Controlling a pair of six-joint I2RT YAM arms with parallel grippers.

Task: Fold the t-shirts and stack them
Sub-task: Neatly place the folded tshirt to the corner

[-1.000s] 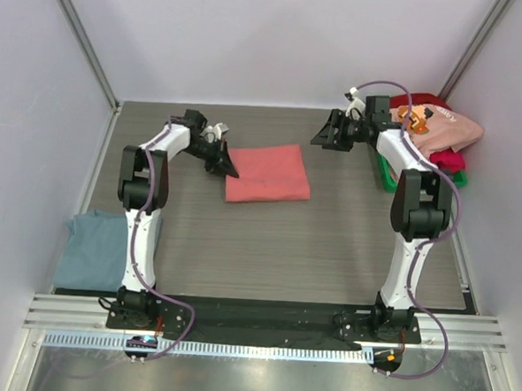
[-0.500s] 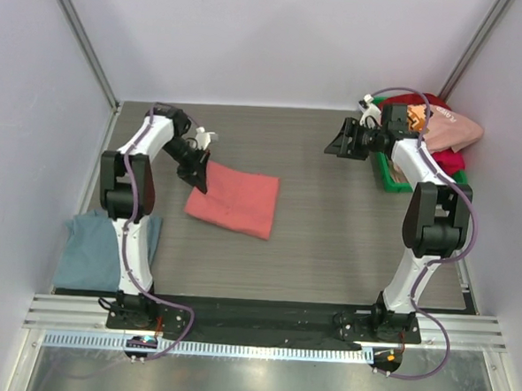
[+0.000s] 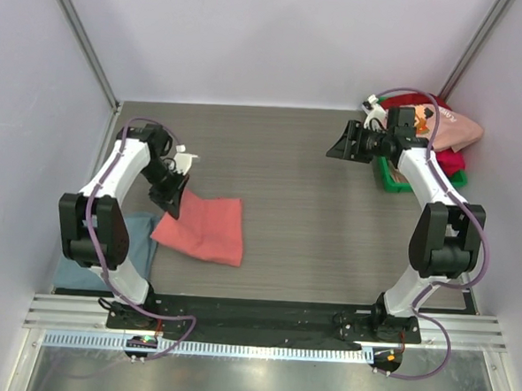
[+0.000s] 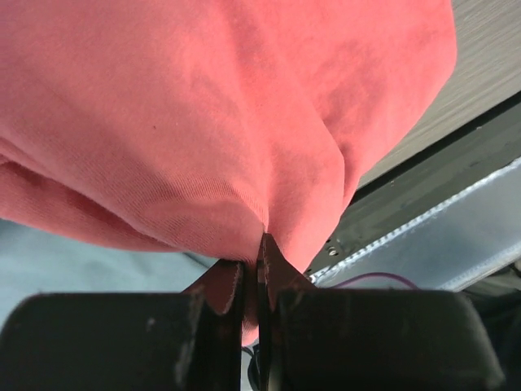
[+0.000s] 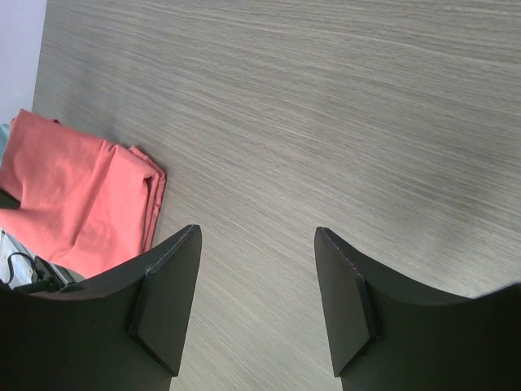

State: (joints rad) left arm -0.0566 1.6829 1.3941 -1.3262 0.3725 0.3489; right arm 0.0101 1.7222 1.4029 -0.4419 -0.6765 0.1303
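Observation:
The pinched red t-shirt should next go to the left in the top view with my left gripper, which should release it on top of the grey-blue t-shirt that already lies folded there.
A folded salmon-red t-shirt (image 3: 204,229) lies on the table's left half, its left end pinched by my left gripper (image 3: 173,201), which is shut on it. In the left wrist view the red cloth (image 4: 203,122) fills the frame and bunches into the closed fingertips (image 4: 259,259). A grey-blue t-shirt (image 3: 98,249) lies folded at the near left, partly under the left arm. My right gripper (image 3: 342,145) hovers open over bare table at the back right, nothing between its fingers (image 5: 167,301). Behind it a light pink t-shirt (image 3: 456,129) tops a pile with a crimson one (image 3: 448,159).
A green bin (image 3: 388,175) under the pile stands at the back right by the wall. Walls close in left, back and right. A black rail (image 3: 263,313) and metal strip run along the near edge.
My left gripper has dragged the salmon-red t-shirt from the table's middle toward the near left, beside the grey-blue one. The right gripper has drawn back slightly toward the bin and stays open.

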